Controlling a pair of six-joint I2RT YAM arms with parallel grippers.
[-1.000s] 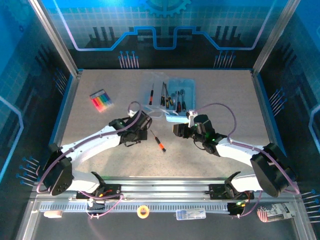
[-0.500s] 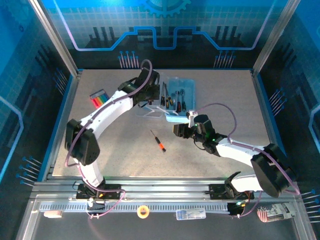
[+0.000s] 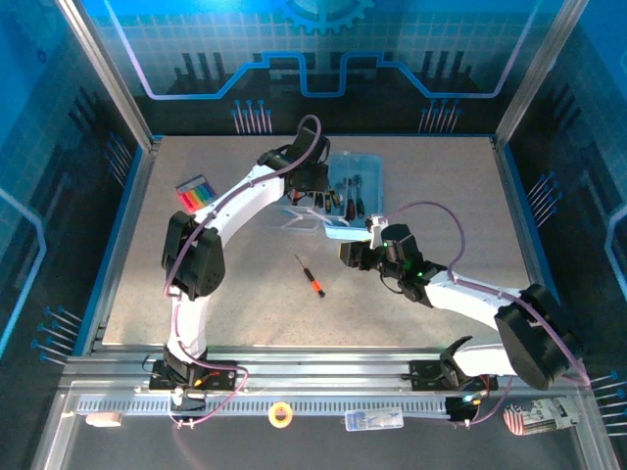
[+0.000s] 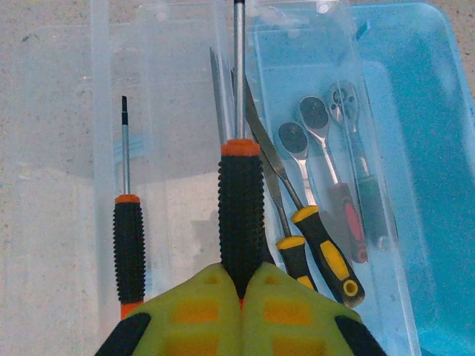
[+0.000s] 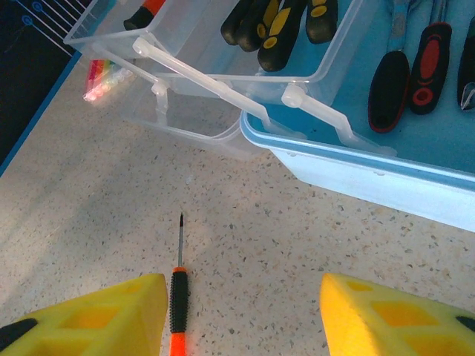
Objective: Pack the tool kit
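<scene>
The left gripper comes down next to release the handle of the orange-collared screwdriver on the tray's bare strip (image 4: 178, 204) beside the other screwdriver (image 4: 128, 245). That empty strip lies below it.
My left gripper (image 4: 241, 285) is shut on the black ribbed handle of an orange-collared screwdriver (image 4: 240, 200), whose shaft points away over the clear tray (image 4: 171, 148). In the top view the left gripper (image 3: 315, 191) sits over that clear tray (image 3: 294, 217), beside the blue tool box (image 3: 372, 168). Another orange-and-black screwdriver (image 4: 128, 245) of about the same size lies in the tray. My right gripper (image 5: 245, 311) is open low over the table, and another small screwdriver (image 5: 178, 293) lies just inside its left finger (image 5: 111, 315). That small screwdriver (image 3: 311, 276) lies left of my right gripper (image 3: 353, 255).
Several yellow-and-black files (image 4: 326, 252) and ratchets (image 4: 326, 141) lie in the box and tray. The blue box wall (image 5: 371, 174) and the tray's clear handle (image 5: 223, 85) stand right ahead of my right gripper. A pack of coloured markers (image 3: 199, 194) lies at the far left.
My left arm has swung from the middle of the table up to the clear tray and box at the far side. The right arm has stayed put.
</scene>
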